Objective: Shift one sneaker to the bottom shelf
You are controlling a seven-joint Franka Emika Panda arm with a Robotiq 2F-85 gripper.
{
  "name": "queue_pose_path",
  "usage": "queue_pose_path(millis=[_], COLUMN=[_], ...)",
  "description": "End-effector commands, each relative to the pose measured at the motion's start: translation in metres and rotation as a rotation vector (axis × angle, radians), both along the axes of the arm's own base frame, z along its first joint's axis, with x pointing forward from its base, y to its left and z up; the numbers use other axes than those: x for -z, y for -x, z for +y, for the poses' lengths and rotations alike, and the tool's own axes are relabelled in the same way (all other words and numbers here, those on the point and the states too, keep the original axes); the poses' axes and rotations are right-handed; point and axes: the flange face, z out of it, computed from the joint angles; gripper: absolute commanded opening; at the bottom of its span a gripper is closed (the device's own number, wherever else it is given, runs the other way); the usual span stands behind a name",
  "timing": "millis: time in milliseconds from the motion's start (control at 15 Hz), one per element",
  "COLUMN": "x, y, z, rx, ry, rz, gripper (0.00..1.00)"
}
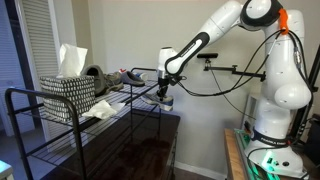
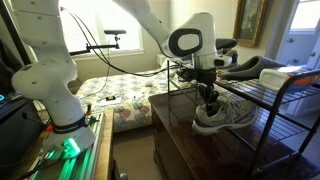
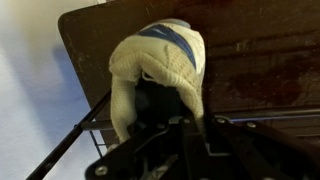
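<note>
I need to move my gripper outward first and then open it, to get the grey sneaker farther over the bottom shelf [image 1: 145,106]. The sneaker's heel still sticks out over the dark cabinet top.
My gripper [image 2: 207,100] is shut on a pale grey sneaker [image 2: 222,117] and holds it by the collar at the open end of the black wire rack, under the top tier. The sneaker hangs just over the bottom shelf [image 2: 262,128]; I cannot tell whether it touches the grid. In the wrist view the sneaker [image 3: 160,55] shows heel-on, with a bluish stripe, right above my dark fingers [image 3: 165,115]. In an exterior view most of it shows below my gripper. The look-alike sneaker [image 1: 128,75] lies on the top tier. The bottom shelf also shows as a long grid [image 1: 100,150].
A black-and-white patterned tissue box with a white tissue stands on the top tier, with crumpled white paper [image 1: 100,108] beside it. A dark wooden cabinet top [image 2: 180,135] lies under the rack's end. A bed with a patterned cover [image 2: 120,100] is behind.
</note>
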Motion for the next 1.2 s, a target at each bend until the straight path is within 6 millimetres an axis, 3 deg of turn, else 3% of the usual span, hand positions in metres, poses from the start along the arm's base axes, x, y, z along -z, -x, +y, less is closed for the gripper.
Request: queue_pose_path(millis=[0, 333, 867, 1133], x=[-0.016, -0.026, -0.013, -0.011], y=[-0.014, -0.027, -0.051, -0.052], z=[0.008, 0.012, 0.008, 0.009], rx=[-0.040, -0.079, -0.060, -0.064], ry=[0.022, 0.006, -0.019, -0.014], rz=[-0.031, -0.067, -0.095, -0.094], gripper=[0.03, 0.03, 0.03, 0.03])
